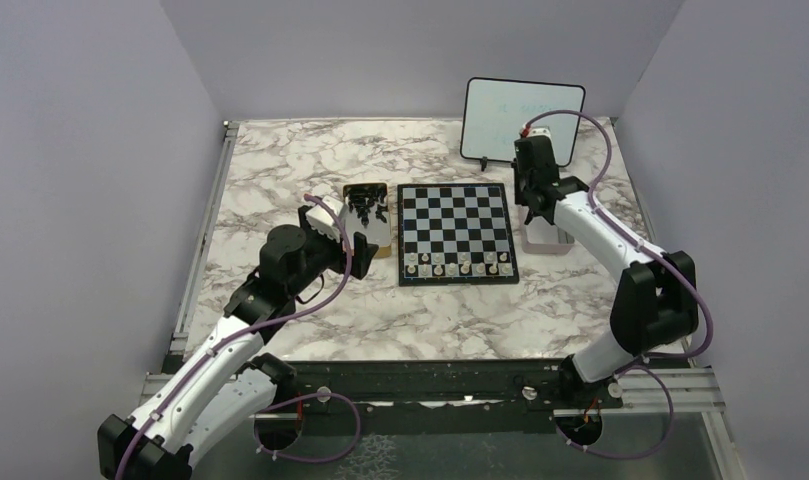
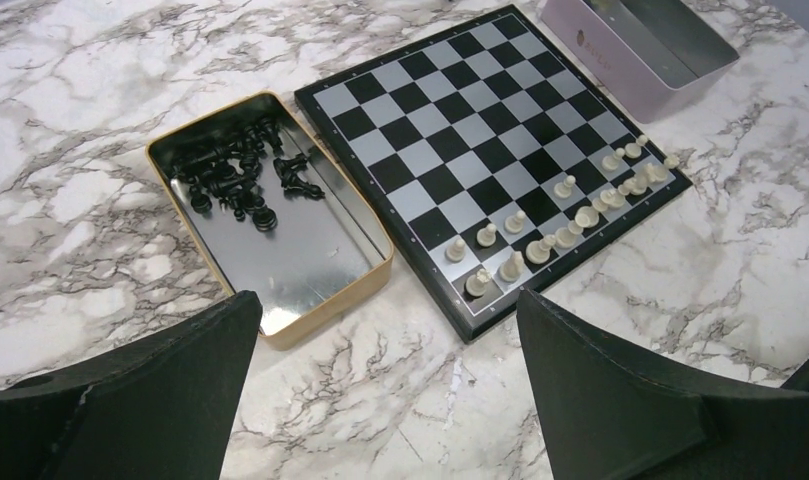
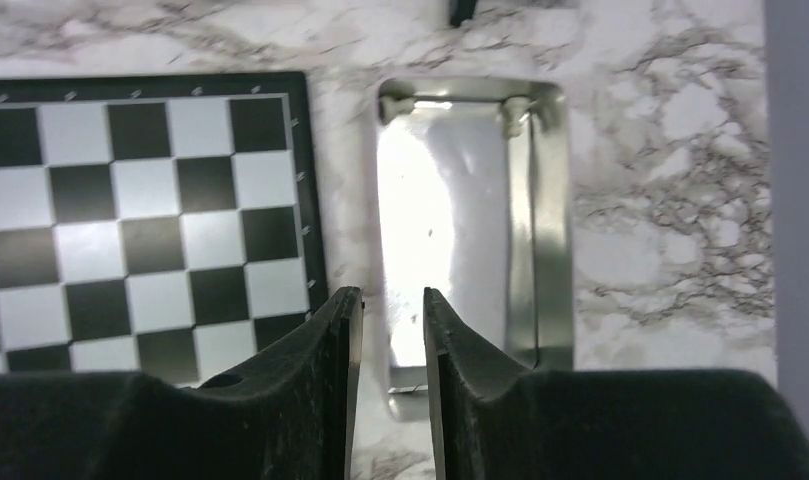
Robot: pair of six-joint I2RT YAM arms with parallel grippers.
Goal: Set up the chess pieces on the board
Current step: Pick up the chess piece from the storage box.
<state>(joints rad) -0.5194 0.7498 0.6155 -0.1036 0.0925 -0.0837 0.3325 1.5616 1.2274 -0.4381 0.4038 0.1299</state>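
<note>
The right gripper moves down and to the right in the wrist view onto the white piece farther from the board next, since that piece still lies unplaced.
The board (image 1: 455, 215) lies mid-table, with cream-white chess pieces (image 1: 458, 265) lined up on its two nearest rows. In the left wrist view the same pieces (image 2: 570, 215) run along the board's (image 2: 460, 110) lower right edge. My left gripper (image 2: 390, 400) hangs wide open and empty over bare marble, to the left of the board. My right gripper (image 3: 393, 300) hovers over the near end of a silver tin (image 3: 550, 200) to the right of the board (image 3: 140, 220). Its jaws stand a narrow gap apart with nothing between them. Two small white pieces (image 3: 515, 115) lie at the tin's far end.
A gold tin (image 2: 310, 315) holding several black pieces (image 2: 245, 180) sits just left of the board. An upright whiteboard (image 1: 523, 118) stands at the back right, behind the right arm. Lilac walls close in the table on three sides.
</note>
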